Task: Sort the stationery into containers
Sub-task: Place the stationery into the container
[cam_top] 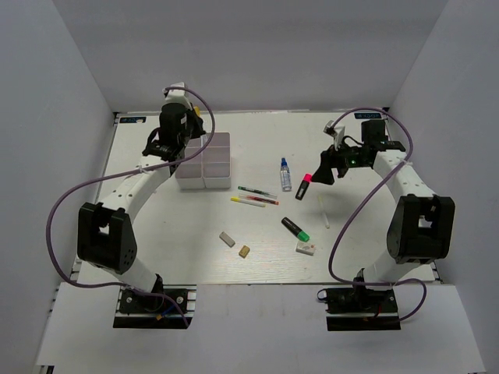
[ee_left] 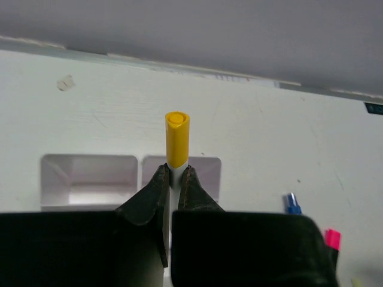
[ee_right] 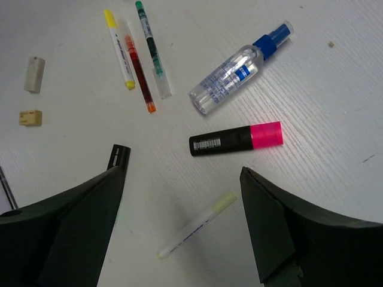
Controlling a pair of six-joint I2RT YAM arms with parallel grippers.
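The robot's left gripper will next shift to the left in the top view and lower the marker with the yellow cap into the organiser's far corner section, as that section is empty.
My left gripper (ee_left: 175, 173) is shut on a white marker with a yellow cap (ee_left: 177, 139), held upright over the white six-compartment organiser (ee_left: 139, 173). In the top view this gripper (cam_top: 178, 153) hangs at the organiser's (cam_top: 218, 160) left side. My right gripper (ee_right: 181, 174) is open and empty above a white marker with a pale yellow tip (ee_right: 196, 225). A black highlighter with a pink cap (ee_right: 236, 138) lies just beyond it. In the top view the right gripper (cam_top: 323, 170) is next to the pink highlighter (cam_top: 303, 186) and the blue-capped bottle (cam_top: 285, 174).
A yellow-tipped marker (ee_right: 119, 49), a red pen (ee_right: 139, 73), a green pen (ee_right: 152, 49) and the bottle (ee_right: 239, 68) lie mid-table. A green-capped highlighter (cam_top: 295, 228), a grey eraser (cam_top: 227, 239), a tan eraser (cam_top: 245, 251) and a white eraser (cam_top: 306, 248) lie nearer the front.
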